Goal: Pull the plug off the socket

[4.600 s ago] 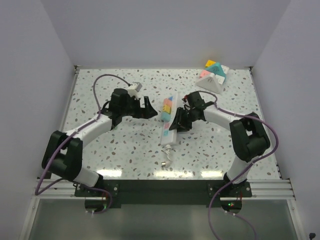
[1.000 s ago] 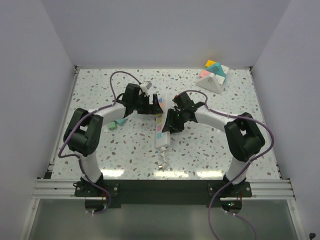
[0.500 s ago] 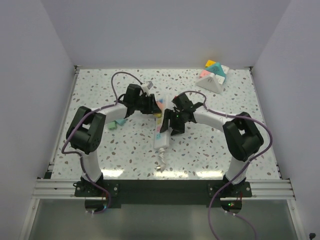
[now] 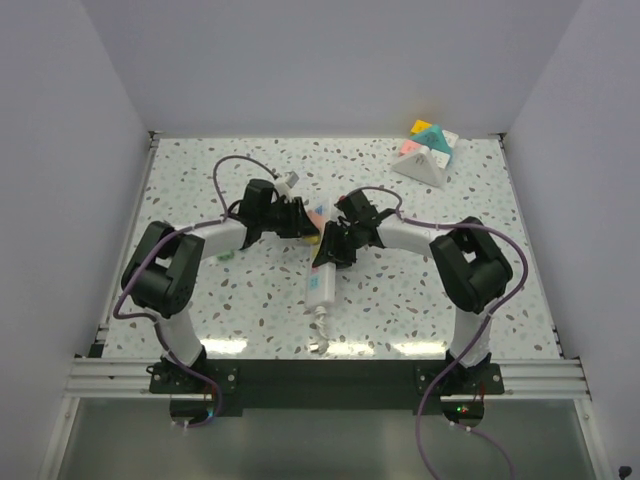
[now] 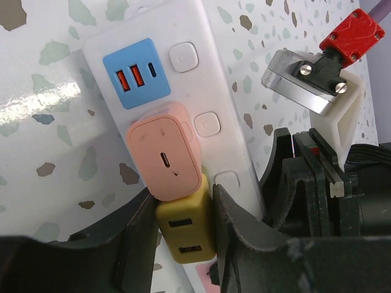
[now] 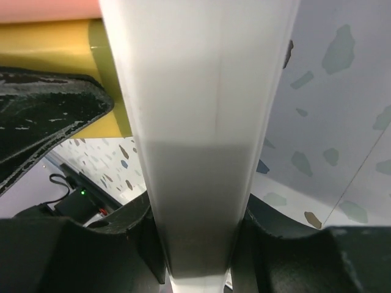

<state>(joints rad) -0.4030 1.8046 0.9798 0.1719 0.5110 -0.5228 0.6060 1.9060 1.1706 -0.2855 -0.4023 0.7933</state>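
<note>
The power strip is in my right gripper, so the yellow plug should come off next. My left gripper will pull it toward the teal plug and down to the table [image 4: 254, 257].
A white power strip [image 4: 319, 272] lies slanted mid-table between the two arms. In the left wrist view the power strip [image 5: 204, 82] carries a blue USB block [image 5: 135, 72], a pink plug [image 5: 165, 157] and, just below it, a yellow plug [image 5: 184, 241]. My left gripper [image 5: 183, 210] is shut on the yellow plug's sides, and it [image 4: 303, 221] reaches in from the left. My right gripper [image 6: 198, 244] is shut across the strip's body [image 6: 201, 122], and it [image 4: 331, 248] comes from the right. The yellow plug [image 6: 55, 36] shows beside the left finger [image 6: 43, 110].
A multicoloured pyramid puzzle [image 4: 428, 151] stands at the back right. A small teal plug [image 4: 226, 256] lies on the table under my left arm. The strip's short cord end [image 4: 319, 338] points toward the near edge. The right arm's clear and red mount [image 5: 321, 67] sits close beside the strip.
My left gripper has closed from wide open onto the yellow plug. My right arm and the strip have shifted slightly left, and the strip's near end has swung toward the front edge.
</note>
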